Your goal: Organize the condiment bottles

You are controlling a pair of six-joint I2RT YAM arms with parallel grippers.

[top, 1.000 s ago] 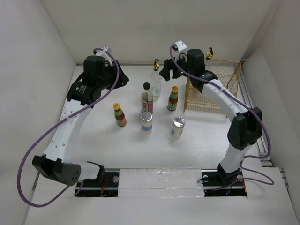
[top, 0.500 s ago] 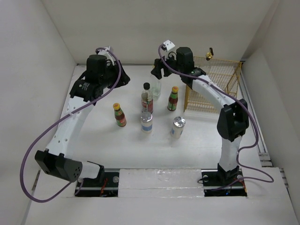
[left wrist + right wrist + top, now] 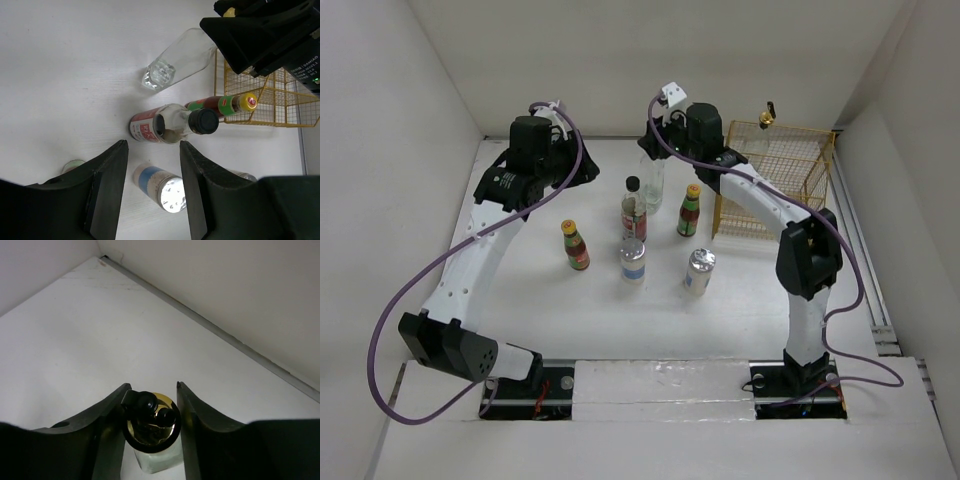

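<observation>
I will lift my right gripper over the basket, then lower it and release the clear bottle in the basket's rear corner by the metal bar (image 3: 804, 160), because that corner is empty.
A clear bottle with a gold spout (image 3: 652, 180) stands at the back of the group. My right gripper (image 3: 655, 140) is over it, shut on the gold spout cap (image 3: 150, 422), which fills the gap between the fingers (image 3: 107, 415). My left gripper (image 3: 152, 145) hangs open and empty above the black-capped red-labelled bottle (image 3: 165, 125) and a short silver-capped bottle (image 3: 160, 187). The two yellow-capped sauce bottles (image 3: 690, 210) (image 3: 575, 246) and another silver-capped bottle (image 3: 699, 270) stand nearby. One more gold spout (image 3: 767, 113) shows at the back of the basket.
The yellow wire basket (image 3: 780, 185) stands at the right rear, just right of the bottle group. White walls close in the table at the back and on both sides. A metal rail (image 3: 865, 250) runs along the right edge.
My right gripper has swung left from the basket to the clear bottle and its jaws have narrowed round the spout. The left arm has shifted slightly; the bottles have not moved.
</observation>
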